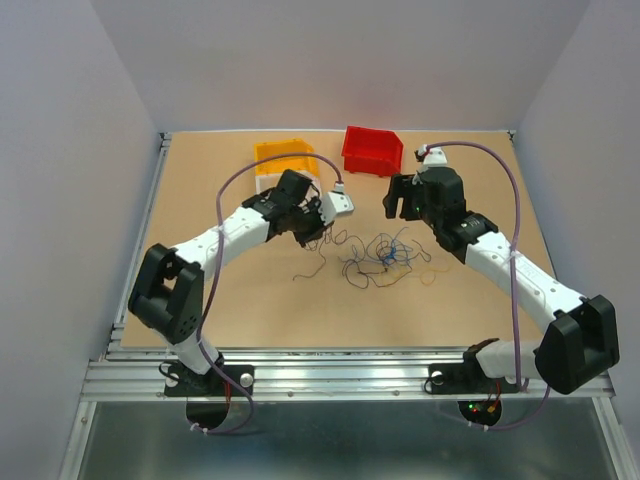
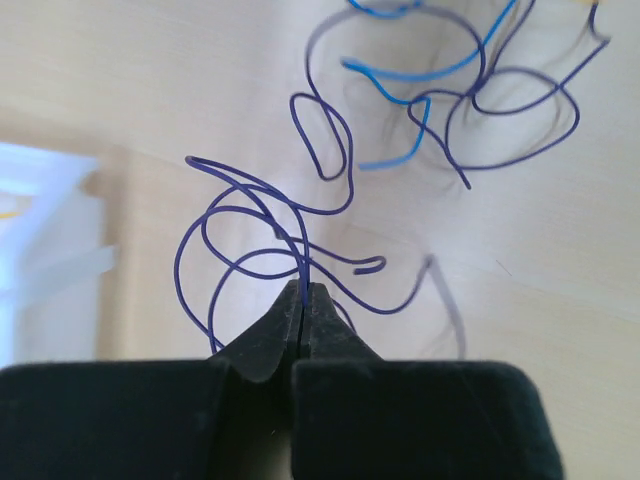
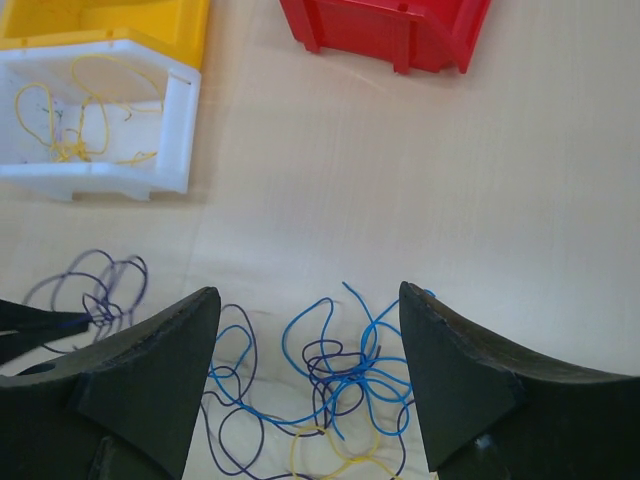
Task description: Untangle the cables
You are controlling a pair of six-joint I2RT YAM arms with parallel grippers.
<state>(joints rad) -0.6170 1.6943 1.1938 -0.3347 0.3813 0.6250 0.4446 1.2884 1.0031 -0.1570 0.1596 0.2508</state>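
My right gripper moves down and across next onto the purple wire (image 1: 357, 239) (image 3: 253, 346) beside the tangle, since it lies below, to the gripper's left in the top view.
A tangle of thin wires (image 1: 385, 255), blue, dark purple and yellow, lies mid-table. In the right wrist view the blue and purple knot (image 3: 350, 375) lies below my open right gripper (image 3: 305, 295), with a yellow wire (image 3: 330, 465) at the bottom edge. The right gripper (image 1: 393, 200) hovers just behind the tangle. My left gripper (image 2: 303, 290) is shut on a curly dark purple wire (image 2: 240, 215), held left of the tangle (image 2: 450, 110). It shows in the top view (image 1: 315, 228) with the wire trailing below it (image 1: 312, 262).
A yellow bin (image 1: 283, 153) and a white bin (image 3: 180, 120) holding yellow wires (image 3: 70, 120) stand behind the left gripper. A red bin (image 1: 372, 150) stands at the back centre. The thick lilac arm cords (image 1: 515, 220) arch over both arms.
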